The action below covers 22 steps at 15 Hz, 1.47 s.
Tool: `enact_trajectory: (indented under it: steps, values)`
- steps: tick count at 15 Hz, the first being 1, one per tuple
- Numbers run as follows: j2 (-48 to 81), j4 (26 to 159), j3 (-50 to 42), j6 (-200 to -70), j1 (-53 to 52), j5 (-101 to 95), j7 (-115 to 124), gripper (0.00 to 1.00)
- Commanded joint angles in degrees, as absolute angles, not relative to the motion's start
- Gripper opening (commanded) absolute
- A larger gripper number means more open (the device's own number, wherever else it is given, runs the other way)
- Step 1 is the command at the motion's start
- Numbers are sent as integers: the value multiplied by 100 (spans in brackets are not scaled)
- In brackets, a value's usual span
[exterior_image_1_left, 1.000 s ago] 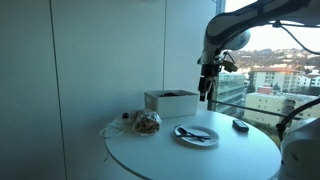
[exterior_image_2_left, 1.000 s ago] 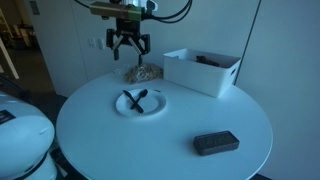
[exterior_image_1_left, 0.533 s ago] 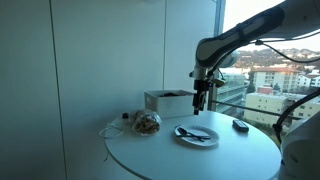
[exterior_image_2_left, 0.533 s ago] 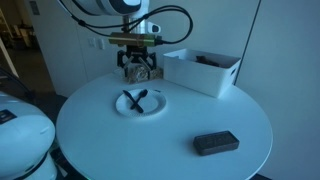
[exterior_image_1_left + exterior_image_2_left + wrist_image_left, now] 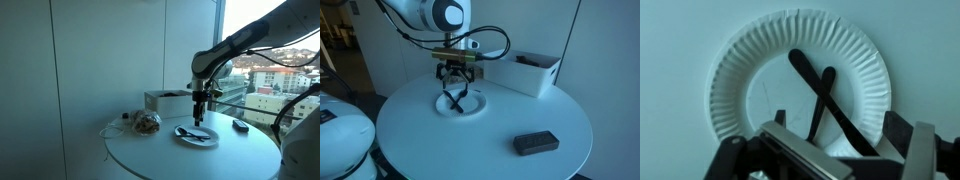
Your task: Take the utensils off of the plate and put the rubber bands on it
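Observation:
Next, my gripper moves down onto the utensil's handle (image 5: 195,135) (image 5: 843,117) and closes, as the handle lies below my gripper, between its open fingers.
A white paper plate (image 5: 740,70) lies on the round white table and holds two black utensils (image 5: 823,95) crossed over each other. The plate also shows in both exterior views (image 5: 210,134) (image 5: 479,107). My gripper (image 5: 840,125) is open and hangs just above the plate, one finger on either side of the crossed utensils. It shows over the plate (image 5: 455,95) in both exterior views (image 5: 199,118). A clear bag of brown pieces (image 5: 147,123) stands behind the plate, apart from the gripper. The arm mostly hides it in an exterior view.
A white open bin (image 5: 170,101) (image 5: 525,70) stands at the back of the table (image 5: 410,135). A small black flat object (image 5: 241,125) (image 5: 535,143) lies near the table edge. A cable lies beside the clear bag. A window wall is close behind.
My gripper has come down to just over the plate, still open. The utensils and plate have not moved.

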<state>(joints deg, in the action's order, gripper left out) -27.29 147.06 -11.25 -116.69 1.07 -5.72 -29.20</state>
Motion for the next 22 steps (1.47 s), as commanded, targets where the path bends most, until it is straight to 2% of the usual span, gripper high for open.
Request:
enact_trajectory:
  steps: [1, 11, 22]
  values:
    - [-2717, 14816, -1126, -11591, 69, -773, -3404, 100]
    - [-2251, 14917, -1025, -12692, -77, -700, -3635, 100]
    - [-1808, 14774, -1082, -12442, 16, -276, -3672, 100]
